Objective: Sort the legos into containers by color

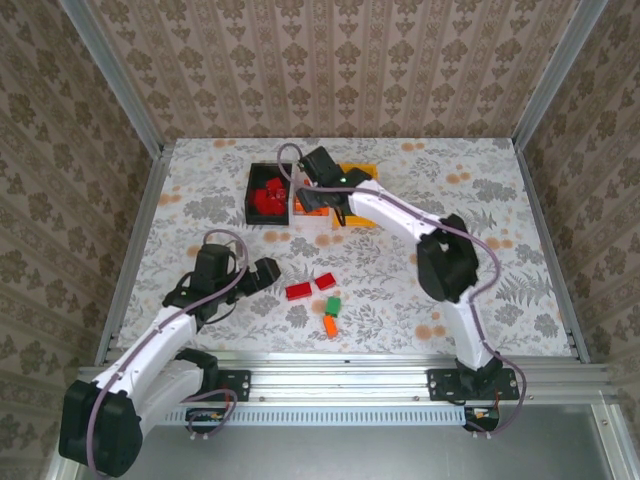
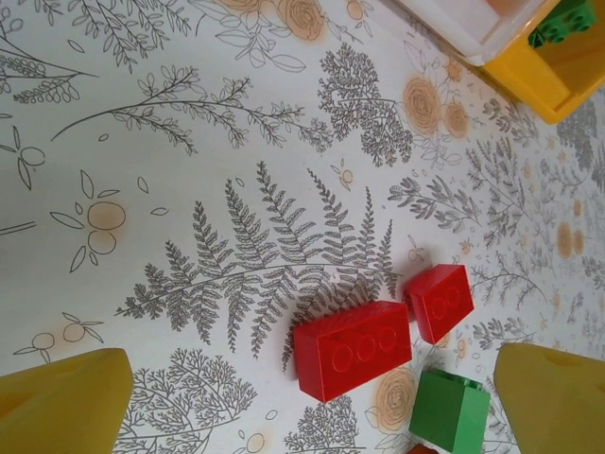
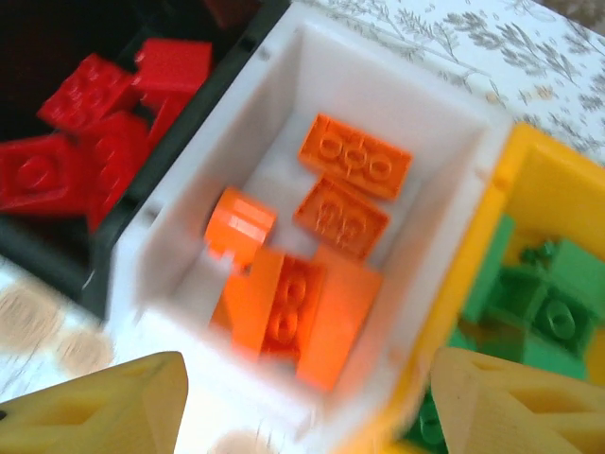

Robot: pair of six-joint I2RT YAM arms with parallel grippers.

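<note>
The long red brick [image 1: 298, 291] [image 2: 352, 350] is below my left gripper toward the green lego, so I will next lower my left gripper onto the brick and turn it, because the brick's ends face the gripper's fingers.
Four legos lie loose on the table: a long red brick [image 1: 298, 291] [image 2: 352, 350], a small red one [image 1: 326, 279] [image 2: 440, 301], a green one [image 1: 333, 304] [image 2: 451, 411] and an orange one [image 1: 330, 325]. My left gripper [image 1: 272, 272] [image 2: 312, 407] is open just left of the long red brick, its yellow fingers [image 2: 61, 402] wide apart. My right gripper [image 1: 312, 192] [image 3: 307, 407] hangs open and empty over the white bin [image 3: 397, 85], which holds orange bricks [image 3: 354, 161]. The black bin [image 1: 265, 195] [image 3: 47, 260] holds red bricks [image 3: 104, 142]. The yellow-orange bin [image 1: 362, 190] [image 3: 468, 255] holds green bricks [image 3: 539, 303].
The three joined bins stand at the back centre of the floral table. Metal rails [image 1: 135, 250] border the left and right sides, and patterned walls rise behind. A corner of the yellow-orange bin [image 2: 558, 66] appears in the left wrist view, top right.
</note>
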